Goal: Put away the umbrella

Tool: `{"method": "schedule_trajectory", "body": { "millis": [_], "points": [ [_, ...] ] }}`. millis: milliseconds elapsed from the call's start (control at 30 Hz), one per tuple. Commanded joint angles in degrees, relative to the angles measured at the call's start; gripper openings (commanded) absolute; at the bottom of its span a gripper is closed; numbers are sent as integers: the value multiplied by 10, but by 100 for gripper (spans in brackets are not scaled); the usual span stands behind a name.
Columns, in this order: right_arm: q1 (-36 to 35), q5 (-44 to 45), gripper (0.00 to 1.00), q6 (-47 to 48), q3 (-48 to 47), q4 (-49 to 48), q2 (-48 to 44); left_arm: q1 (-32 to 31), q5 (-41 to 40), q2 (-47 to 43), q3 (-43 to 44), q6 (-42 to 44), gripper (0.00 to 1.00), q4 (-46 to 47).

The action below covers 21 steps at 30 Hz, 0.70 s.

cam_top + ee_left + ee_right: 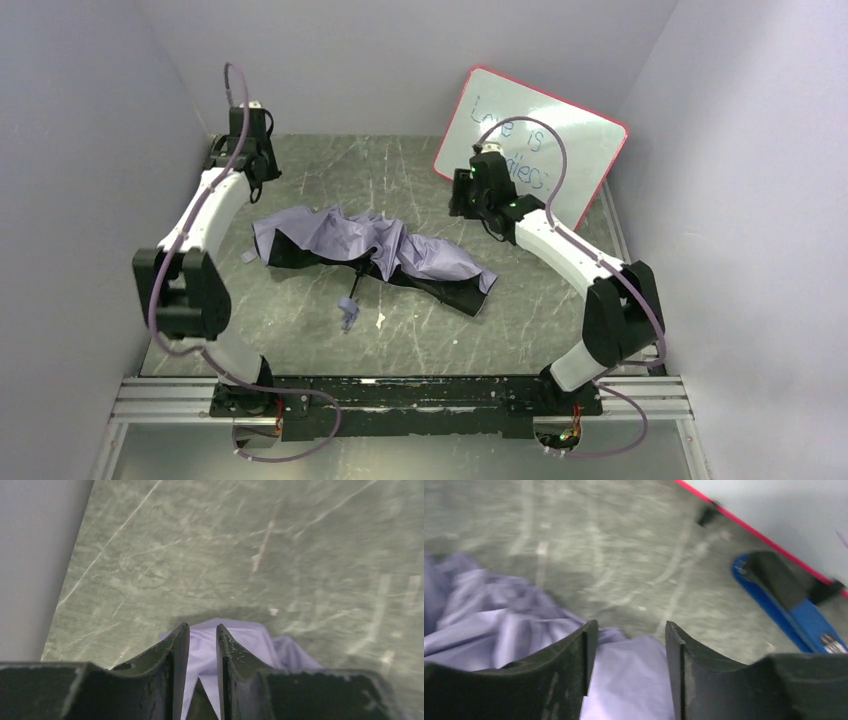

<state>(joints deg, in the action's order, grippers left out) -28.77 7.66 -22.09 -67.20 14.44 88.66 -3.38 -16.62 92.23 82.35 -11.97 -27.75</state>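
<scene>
I should next move my open right gripper down and back onto the edge of the fabric's end on the stapler's side, because that end lies below and nearer my base.
The umbrella lies collapsed across the middle of the table, with crumpled lavender fabric, black lining at its near edge, and a black shaft leading to the pale handle. My left gripper hovers above the umbrella's left end. In the left wrist view the gripper is open by a narrow gap, with lavender fabric below it. My right gripper hovers above the umbrella's right end. In the right wrist view it is open and empty over the fabric.
A whiteboard with a pink rim leans against the back right wall. A blue stapler lies at its foot, to the right of my right gripper. Grey walls close in the left, back and right sides.
</scene>
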Motion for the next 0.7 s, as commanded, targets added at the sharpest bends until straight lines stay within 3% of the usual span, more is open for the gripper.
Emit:
{"method": "schedule_trajectory", "body": {
  "millis": [0, 100, 267, 667],
  "points": [
    [41, 78, 51, 21, -3, 94, 36, 14, -62, 96, 36, 22, 26, -54],
    [57, 73, 43, 12, 9, 103, 50, 18, -74, 140, 53, 29, 13, -63],
    [58, 81, 31, 2, 43, 90, 74, 21, -95, 186, 51, 48, 5, -57],
    [80, 88, 8, -14, 64, 62, 155, 25, -149, 272, 74, 55, 5, -75]
  ]
}}
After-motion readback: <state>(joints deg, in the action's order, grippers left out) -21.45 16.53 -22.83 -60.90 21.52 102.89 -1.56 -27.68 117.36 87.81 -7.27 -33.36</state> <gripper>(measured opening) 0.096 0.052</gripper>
